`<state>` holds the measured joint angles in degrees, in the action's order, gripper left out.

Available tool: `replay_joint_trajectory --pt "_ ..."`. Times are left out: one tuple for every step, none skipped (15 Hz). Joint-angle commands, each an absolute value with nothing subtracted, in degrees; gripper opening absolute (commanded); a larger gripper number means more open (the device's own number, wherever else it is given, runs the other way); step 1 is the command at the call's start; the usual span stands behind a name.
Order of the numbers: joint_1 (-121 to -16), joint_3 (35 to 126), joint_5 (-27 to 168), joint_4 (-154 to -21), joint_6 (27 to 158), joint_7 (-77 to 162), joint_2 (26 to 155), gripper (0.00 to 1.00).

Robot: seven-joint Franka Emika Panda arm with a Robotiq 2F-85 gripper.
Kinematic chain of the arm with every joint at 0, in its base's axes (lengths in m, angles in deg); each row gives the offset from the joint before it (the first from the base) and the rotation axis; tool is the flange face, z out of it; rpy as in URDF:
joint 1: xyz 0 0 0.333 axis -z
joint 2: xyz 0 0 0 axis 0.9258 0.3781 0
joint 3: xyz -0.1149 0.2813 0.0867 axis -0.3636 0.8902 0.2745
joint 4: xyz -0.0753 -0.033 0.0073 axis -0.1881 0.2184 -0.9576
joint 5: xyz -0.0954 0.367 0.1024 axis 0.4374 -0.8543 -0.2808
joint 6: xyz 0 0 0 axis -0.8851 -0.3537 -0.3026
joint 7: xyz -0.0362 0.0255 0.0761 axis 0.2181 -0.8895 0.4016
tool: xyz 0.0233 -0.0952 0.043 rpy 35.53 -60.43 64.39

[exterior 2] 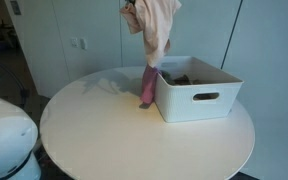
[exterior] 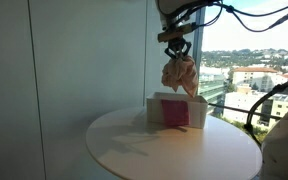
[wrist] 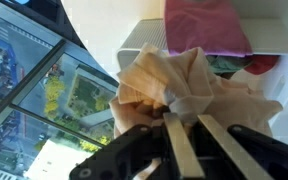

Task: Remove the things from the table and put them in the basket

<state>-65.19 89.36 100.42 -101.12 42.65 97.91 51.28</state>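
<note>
I should lower my gripper over the basket's opening beside the pink cloth [exterior: 174, 114] next, and then let go of the beige cloth [exterior: 178, 75].
My gripper [exterior: 176, 52] is shut on a beige cloth [exterior: 178, 75] and holds it in the air above the white basket [exterior: 192, 117]. The cloth also shows hanging in an exterior view [exterior 2: 156, 22] and bunched at the jaws [wrist: 186, 125] in the wrist view [wrist: 174, 85]. A pink cloth [exterior: 174, 114] hangs over the basket's side. It reaches the round white table [exterior: 164, 150] in an exterior view [exterior 2: 149, 85]. The basket [exterior 2: 194, 95] holds dark items inside. The wrist view shows the basket [wrist: 144, 38] with the pink cloth [wrist: 206, 25] below the gripper.
The table [exterior 2: 134, 135] stands by a grey wall and a large window with a city view. A faint shadow falls on the table beside the basket. A white rounded robot part [exterior 2: 6, 135] is at the table's edge.
</note>
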Motion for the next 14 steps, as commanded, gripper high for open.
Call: replay_joint_trajectory --pt "-61.97 88.87 106.47 -102.57 48.49 103.47 55.24 0.09" --pt "-61.87 88.16 106.24 -102.66 50.58 103.98 56.79 0.1" --pt "-61.97 87.25 105.63 -102.85 53.93 104.09 58.64 0.1" --pt "-62.04 86.32 104.68 -103.06 57.5 104.13 60.31 0.09" --pt "-62.03 85.53 103.97 -102.89 60.8 104.24 62.44 0.09" --pt "-62.0 84.83 103.14 -102.62 63.54 104.16 64.31 0.09" --pt "-61.99 84.49 102.72 -101.93 65.19 104.22 66.78 0.09" --pt "-62.08 83.98 101.46 -101.52 66.26 103.77 68.62 0.39" --pt "-62.16 83.53 100.33 -101.1 67.52 103.25 70.11 0.4" --pt "-62.27 83.25 99.57 -101.09 68.48 102.78 71.06 0.45" --pt "-62.77 83.56 99.6 -101.06 68.33 102.93 70.85 0.54" --pt "-62.97 83.53 98.97 -101.09 68.04 102.49 70.61 0.61" --pt "-63.86 83.98 95.64 -102.49 68.34 100.2 67.87 0.68" --pt "-64.38 84.33 94.26 -103.03 68.36 99.16 66.66 0.77"
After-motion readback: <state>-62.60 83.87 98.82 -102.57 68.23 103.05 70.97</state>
